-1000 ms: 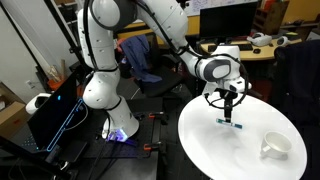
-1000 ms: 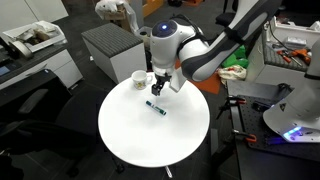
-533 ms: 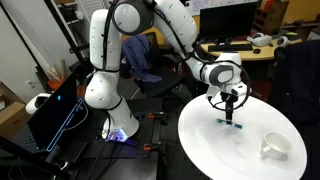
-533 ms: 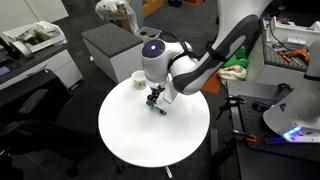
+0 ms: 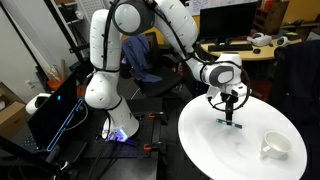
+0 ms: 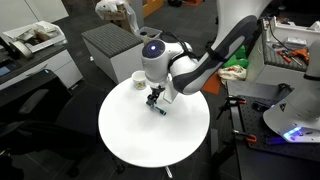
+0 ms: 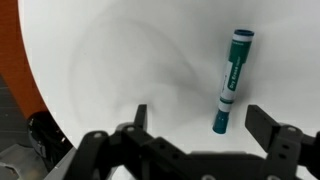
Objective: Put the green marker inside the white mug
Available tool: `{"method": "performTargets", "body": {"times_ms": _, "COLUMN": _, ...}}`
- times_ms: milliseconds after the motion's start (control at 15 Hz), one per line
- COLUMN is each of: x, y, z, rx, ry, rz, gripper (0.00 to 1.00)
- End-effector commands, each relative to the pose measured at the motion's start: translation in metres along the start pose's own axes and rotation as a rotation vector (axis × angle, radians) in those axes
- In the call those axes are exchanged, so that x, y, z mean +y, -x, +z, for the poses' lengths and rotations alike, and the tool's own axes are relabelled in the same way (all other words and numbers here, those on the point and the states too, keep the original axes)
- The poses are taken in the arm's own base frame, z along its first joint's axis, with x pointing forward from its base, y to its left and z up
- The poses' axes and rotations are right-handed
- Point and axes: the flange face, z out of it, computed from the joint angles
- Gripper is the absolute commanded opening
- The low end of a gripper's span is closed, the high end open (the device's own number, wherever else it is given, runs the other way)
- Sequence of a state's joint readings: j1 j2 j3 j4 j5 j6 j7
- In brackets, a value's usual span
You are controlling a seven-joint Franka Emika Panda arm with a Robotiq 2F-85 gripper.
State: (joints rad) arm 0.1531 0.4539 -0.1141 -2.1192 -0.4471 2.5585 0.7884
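Note:
The gripper should go down onto the green marker's body while easing to the right in the wrist view, because the marker is off-center between the robot's open fingers.
The green marker (image 7: 230,82) lies flat on the round white table (image 5: 225,155); it is teal with a pale label, and also shows in both exterior views (image 5: 231,124) (image 6: 159,108). My gripper (image 7: 200,118) is open well above the table, its fingers hovering over the marker's lower tip. In both exterior views the gripper (image 5: 230,111) (image 6: 154,99) hangs straight over the marker. The white mug stands upright near the table's edge (image 5: 274,147) (image 6: 139,78), well apart from the gripper.
A grey cabinet (image 6: 108,45) stands behind the table. Desks with monitors and clutter (image 5: 250,40) are at the back. The robot's base (image 5: 100,95) stands beside the table, on a black bench.
Over the last second the arm lowered over the marker, bringing the open gripper down closer to it. In the last half second nothing visibly moved.

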Motion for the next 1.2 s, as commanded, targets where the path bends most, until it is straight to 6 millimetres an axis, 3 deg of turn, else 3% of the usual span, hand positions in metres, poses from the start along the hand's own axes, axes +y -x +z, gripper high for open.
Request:
{"method": "performTargets", "body": {"times_ms": 0, "x": -0.007, "y": -0.001, "z": 0.005, "rx": -0.009, "ry": -0.001, "rz": -0.008, "gripper": 1.00}}
{"method": "performTargets", "body": {"times_ms": 333, "x": -0.032, "y": 0.000, "z": 0.026, "rx": -0.019, "ry": -0.010, "rz": -0.018, "gripper": 1.00}}
{"method": "performTargets", "body": {"times_ms": 667, "x": -0.059, "y": -0.015, "z": 0.043, "rx": 0.069, "ry": -0.088, "rz": 0.028, "gripper": 1.00}}
{"method": "performTargets", "body": {"times_ms": 867, "x": -0.063, "y": -0.023, "z": 0.054, "rx": 0.089, "ry": -0.135, "rz": 0.081, "gripper": 1.00}}
{"method": "performTargets", "body": {"times_ms": 1133, "x": -0.064, "y": -0.017, "z": 0.062, "rx": 0.071, "ry": -0.138, "rz": 0.137, "gripper": 1.00}}
